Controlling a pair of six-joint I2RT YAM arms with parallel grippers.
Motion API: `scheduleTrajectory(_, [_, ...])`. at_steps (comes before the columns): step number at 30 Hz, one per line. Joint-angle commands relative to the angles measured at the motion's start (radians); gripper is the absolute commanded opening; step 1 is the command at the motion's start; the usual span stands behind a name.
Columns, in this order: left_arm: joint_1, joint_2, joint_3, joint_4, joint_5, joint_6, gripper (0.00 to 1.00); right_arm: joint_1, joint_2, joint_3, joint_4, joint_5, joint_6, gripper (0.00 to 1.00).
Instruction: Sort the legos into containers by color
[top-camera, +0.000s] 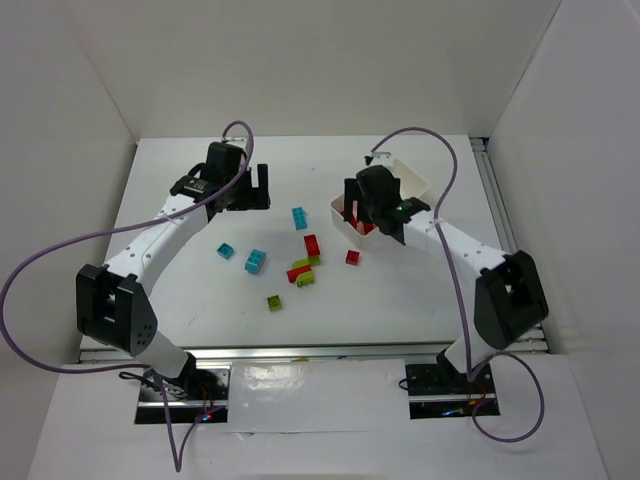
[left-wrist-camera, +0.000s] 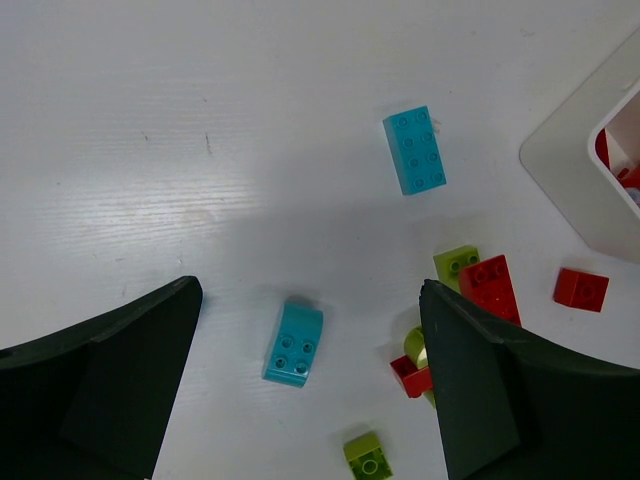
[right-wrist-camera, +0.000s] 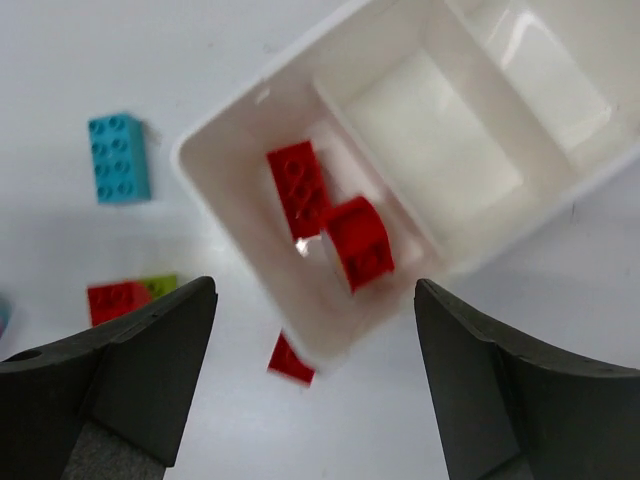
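Observation:
The robot's right gripper needs to go back and down next, around the lego beside the tray's corner, because that red lego is outside the section of the tray that holds reds.
The white three-compartment tray stands at the back right. Its near end compartment holds two red legos. My right gripper hangs open over that compartment with nothing between its fingers. Another red lego lies on the table, partly hidden by the tray's corner. My left gripper is open above a curved cyan lego, without touching it. A long cyan lego lies further out.
Loose legos lie mid-table: cyan ones, red ones, a red and green cluster, and a lone green one. White walls enclose the table on three sides.

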Motion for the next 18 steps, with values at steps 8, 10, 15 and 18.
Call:
scheduleTrajectory(8, [-0.004, 0.023, 0.039, 0.002, -0.01, 0.004, 1.0, 0.175, -0.29, -0.405, 0.06, 0.089, 0.373, 0.94])
scheduleTrajectory(10, [-0.004, 0.023, 0.039, 0.002, -0.01, 0.004, 1.0, 0.198, -0.29, -0.438, 0.096, 0.105, 0.41, 0.94])
scheduleTrajectory(15, [-0.004, 0.023, 0.039, 0.002, -0.01, 0.004, 1.0, 0.199, -0.196, -0.466, 0.223, 0.16, 0.43, 0.94])
scheduleTrajectory(18, [-0.004, 0.023, 0.039, 0.011, -0.01, 0.004, 1.0, 0.199, -0.124, -0.435, 0.265, 0.169, 0.404, 0.92])
